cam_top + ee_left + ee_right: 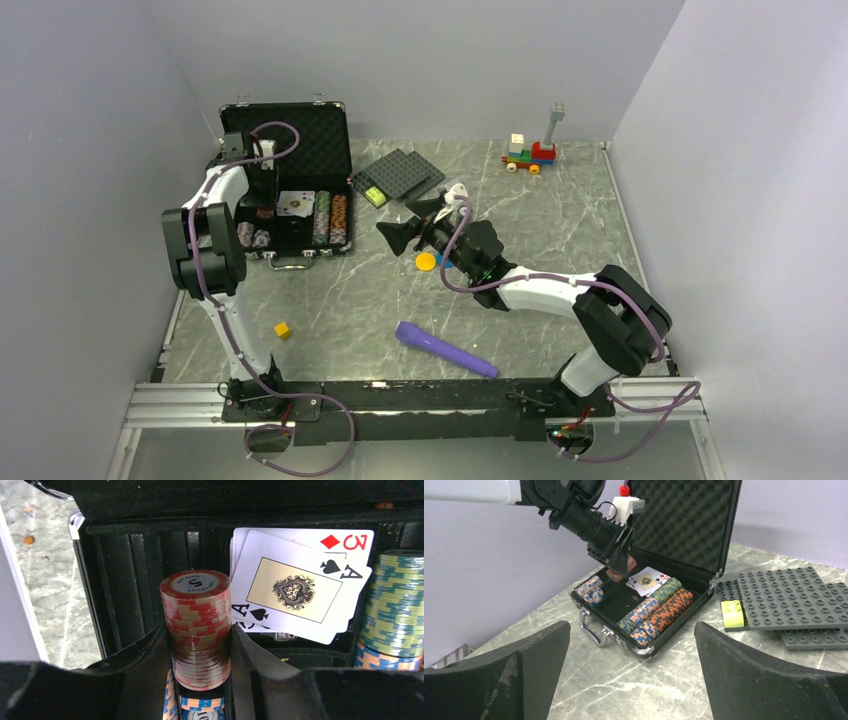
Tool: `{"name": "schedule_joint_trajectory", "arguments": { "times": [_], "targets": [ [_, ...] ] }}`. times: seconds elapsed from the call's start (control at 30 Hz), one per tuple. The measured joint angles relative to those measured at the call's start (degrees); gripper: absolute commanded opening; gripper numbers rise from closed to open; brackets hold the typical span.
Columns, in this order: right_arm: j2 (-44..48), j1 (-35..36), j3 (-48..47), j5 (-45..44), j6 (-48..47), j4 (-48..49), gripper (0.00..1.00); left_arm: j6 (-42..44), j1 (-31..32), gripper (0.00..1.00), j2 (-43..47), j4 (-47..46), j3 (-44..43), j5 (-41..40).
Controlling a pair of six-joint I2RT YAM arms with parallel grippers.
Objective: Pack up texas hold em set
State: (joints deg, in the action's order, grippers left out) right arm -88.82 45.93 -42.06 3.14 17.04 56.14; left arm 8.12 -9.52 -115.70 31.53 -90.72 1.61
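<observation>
My left gripper moves down next and lays the red-and-tan chip stack into the free groove (264, 215) (199, 610) beside the cards, beyond the blue-and-orange chips.
The black case (300, 135) lies open at the back left, foam lid up. It holds playing cards (296, 203) and striped chip stacks (330, 220). My left gripper (265, 200) is inside the case, shut on a red-and-tan chip stack (197, 625) held over blue-and-orange chips (217, 702). The cards (295, 590) lie just right of it. My right gripper (407, 222) is open and empty above the table, facing the case (679, 520). A yellow disc (426, 261) and a blue disc (443, 263) lie under the right wrist. The dark red triangle is out of view.
Dark grey studded plates (405, 175) and a lime brick (375, 196) lie right of the case. A purple cylinder (445, 349) lies near the front, and a small yellow cube (284, 329) at the front left. A toy brick train (530, 152) stands at the back right.
</observation>
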Motion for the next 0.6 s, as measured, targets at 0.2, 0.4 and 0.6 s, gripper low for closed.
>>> {"name": "schedule_joint_trajectory", "arguments": {
  "times": [0.2,0.4,0.6],
  "targets": [
    [0.0,0.0,0.0,0.0,0.1,-0.1,1.0,0.0,0.0,0.0,-1.7,0.9,-0.1,0.0],
    [0.0,0.0,0.0,0.0,0.1,-0.1,1.0,0.0,0.1,0.0,-2.3,1.0,-0.1,-1.5],
    [0.0,0.0,0.0,-0.1,0.5,-0.1,1.0,0.2,0.6,0.0,-2.1,0.6,0.4,-3.1]
  ]
}}
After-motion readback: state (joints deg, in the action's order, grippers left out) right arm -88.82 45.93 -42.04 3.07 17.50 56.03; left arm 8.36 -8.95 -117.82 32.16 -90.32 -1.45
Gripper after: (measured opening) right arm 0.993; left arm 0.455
